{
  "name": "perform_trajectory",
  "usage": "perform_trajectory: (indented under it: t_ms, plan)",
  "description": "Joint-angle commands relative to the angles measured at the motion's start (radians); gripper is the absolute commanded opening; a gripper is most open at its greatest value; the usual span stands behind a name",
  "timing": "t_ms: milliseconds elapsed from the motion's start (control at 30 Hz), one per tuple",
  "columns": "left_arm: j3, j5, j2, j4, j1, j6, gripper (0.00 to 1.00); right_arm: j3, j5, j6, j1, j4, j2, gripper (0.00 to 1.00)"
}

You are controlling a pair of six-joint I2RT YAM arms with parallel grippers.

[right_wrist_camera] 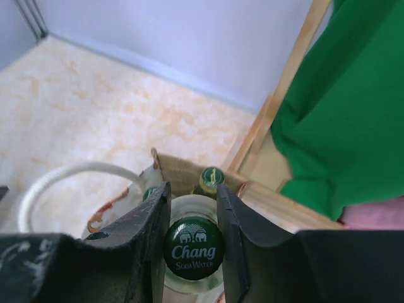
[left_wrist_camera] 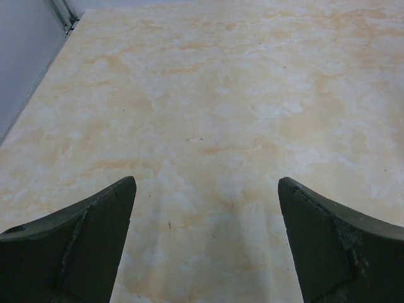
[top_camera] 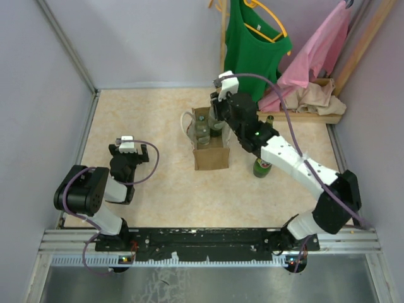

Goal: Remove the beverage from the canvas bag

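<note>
My right gripper goes to the right in the top view next, then down toward the tabletop between bag and green bottle, bare enough for the release.
The tan canvas bag stands mid-table with its white handles hanging to the left. My right gripper is well above its top. In the right wrist view that gripper is shut on the neck of a clear glass bottle with a green "Chang Soda Water" cap. The bottle is lifted up out of the bag. A second green-capped bottle stands behind it against the bag wall. My left gripper is open and empty over bare table, left of the bag.
A green bottle stands on the table right of the bag, beside my right forearm. A green sleeveless shirt and a pink garment hang on a wooden rack at the back right. Grey walls enclose the table.
</note>
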Motion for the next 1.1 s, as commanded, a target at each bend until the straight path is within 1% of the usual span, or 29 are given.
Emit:
perform_trajectory:
  t_ms: [0,200,400,500,600,733,900,1067]
  plan:
    - [0.013,0.011,-0.001,0.013,0.004,-0.009,1.00,0.092,0.022,-0.068,0.011,0.283,-0.174,0.00]
    - [0.013,0.011,0.000,0.014,0.005,-0.008,1.00,0.071,0.120,-0.190,0.011,0.413,-0.265,0.00]
    - [0.013,0.011,0.000,0.014,0.005,-0.008,1.00,0.079,0.288,-0.352,0.009,0.489,-0.275,0.00]
    - [0.014,0.011,0.000,0.013,0.004,-0.008,1.00,0.077,0.332,-0.387,-0.003,0.506,-0.268,0.00]
    - [0.013,0.011,0.000,0.014,0.004,-0.009,1.00,0.056,0.341,-0.360,-0.030,0.485,-0.265,0.00]
    - [0.013,0.011,0.000,0.013,0.005,-0.009,1.00,0.007,0.346,-0.283,-0.089,0.438,-0.264,0.00]
    - [0.013,0.011,-0.001,0.014,0.005,-0.008,1.00,-0.060,0.292,-0.158,-0.160,0.376,-0.258,0.00]
    - [0.013,0.011,0.000,0.014,0.005,-0.009,1.00,-0.091,0.235,-0.099,-0.172,0.356,-0.213,0.00]
